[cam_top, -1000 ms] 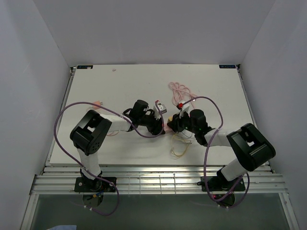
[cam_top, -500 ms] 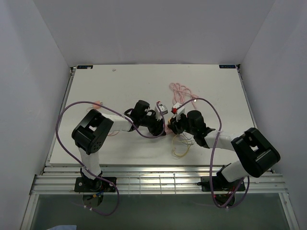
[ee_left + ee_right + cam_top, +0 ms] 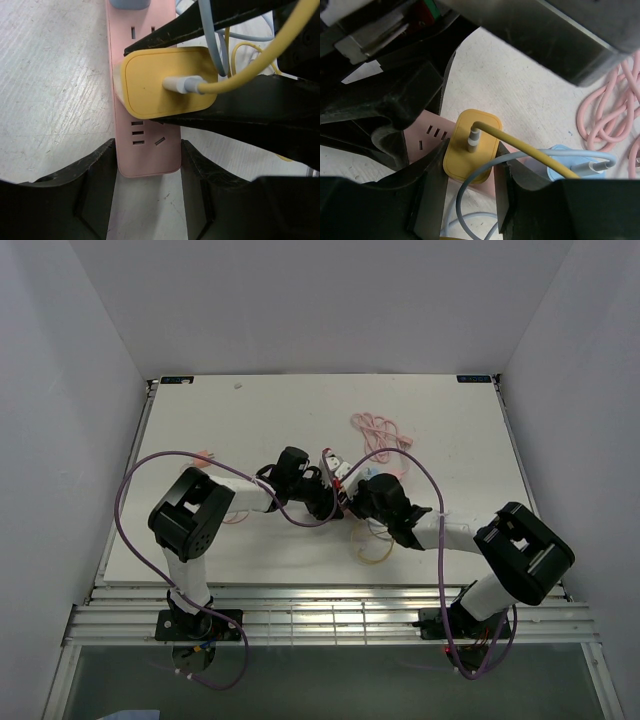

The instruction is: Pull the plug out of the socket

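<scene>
I need to pull my right gripper up off the power strip [image 3: 150, 150] next and to the right in the top view. I should release the plug over the open tabletop there, because that spot is clear.
The socket, a pink power strip [image 3: 150, 150], lies on the white table; its end sits between my left gripper's [image 3: 147, 167] black fingers, which press on both its sides. A yellow plug [image 3: 150, 85] with a yellow cable [image 3: 250, 65] sits in the strip. In the right wrist view my right gripper [image 3: 470, 175] is shut on the yellow plug [image 3: 462, 160], one finger on each side, above the strip [image 3: 427, 137]. In the top view the two grippers meet at the table's middle, left [image 3: 335, 502] and right [image 3: 352, 498].
A light blue plug [image 3: 565, 172] with a grey-blue cable sits in the strip beside the yellow one. The strip's coiled pink cord [image 3: 378, 428] lies behind the grippers. Loose yellow cable [image 3: 375, 552] loops near the front. A small pink item [image 3: 205, 455] lies at left.
My right arm has tipped its gripper left, keeping it over the strip and around the yellow plug beside my left gripper. The left arm has hardly moved.
</scene>
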Robot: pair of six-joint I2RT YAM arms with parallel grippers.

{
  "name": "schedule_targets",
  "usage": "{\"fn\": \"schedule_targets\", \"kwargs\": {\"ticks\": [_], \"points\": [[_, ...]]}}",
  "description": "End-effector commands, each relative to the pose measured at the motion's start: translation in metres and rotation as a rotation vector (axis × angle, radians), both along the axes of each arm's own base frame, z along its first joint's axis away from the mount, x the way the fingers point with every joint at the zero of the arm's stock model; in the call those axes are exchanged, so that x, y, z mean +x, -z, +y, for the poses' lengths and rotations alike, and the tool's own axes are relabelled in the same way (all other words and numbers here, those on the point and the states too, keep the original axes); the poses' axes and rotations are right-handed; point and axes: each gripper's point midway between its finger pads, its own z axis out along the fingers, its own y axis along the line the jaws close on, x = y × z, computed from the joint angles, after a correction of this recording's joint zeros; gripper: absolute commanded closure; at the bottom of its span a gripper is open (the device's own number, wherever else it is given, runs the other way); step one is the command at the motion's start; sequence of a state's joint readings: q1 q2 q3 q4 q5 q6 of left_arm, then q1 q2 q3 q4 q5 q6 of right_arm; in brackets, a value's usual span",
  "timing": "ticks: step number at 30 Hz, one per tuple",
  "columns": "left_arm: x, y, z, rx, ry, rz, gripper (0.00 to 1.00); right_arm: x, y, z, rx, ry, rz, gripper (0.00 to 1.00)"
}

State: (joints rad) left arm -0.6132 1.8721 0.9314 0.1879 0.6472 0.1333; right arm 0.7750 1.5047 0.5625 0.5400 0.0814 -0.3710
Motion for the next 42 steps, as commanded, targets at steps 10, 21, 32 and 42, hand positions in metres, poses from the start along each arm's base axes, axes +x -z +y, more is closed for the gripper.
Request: {"fn": "schedule_targets", "kwargs": {"ticks": [10, 21, 32, 42], "points": [[0.023, 0.039, 0.036, 0.174, -0.15, 0.005, 1.0, -0.045, -0.027, 0.049, 0.309, -0.18, 0.313, 0.92], [0.025, 0.042, 0.041, 0.195, -0.175, -0.002, 1.0, -0.035, -0.058, 0.022, 0.534, -0.141, 0.471, 0.92], [0.026, 0.04, 0.041, 0.193, -0.182, -0.009, 1.0, -0.036, -0.069, 0.009, 0.603, -0.166, 0.473, 0.92], [0.031, 0.038, 0.044, 0.197, -0.216, -0.017, 1.0, -0.013, -0.09, -0.019, 0.518, 0.021, 0.348, 0.92]]}}
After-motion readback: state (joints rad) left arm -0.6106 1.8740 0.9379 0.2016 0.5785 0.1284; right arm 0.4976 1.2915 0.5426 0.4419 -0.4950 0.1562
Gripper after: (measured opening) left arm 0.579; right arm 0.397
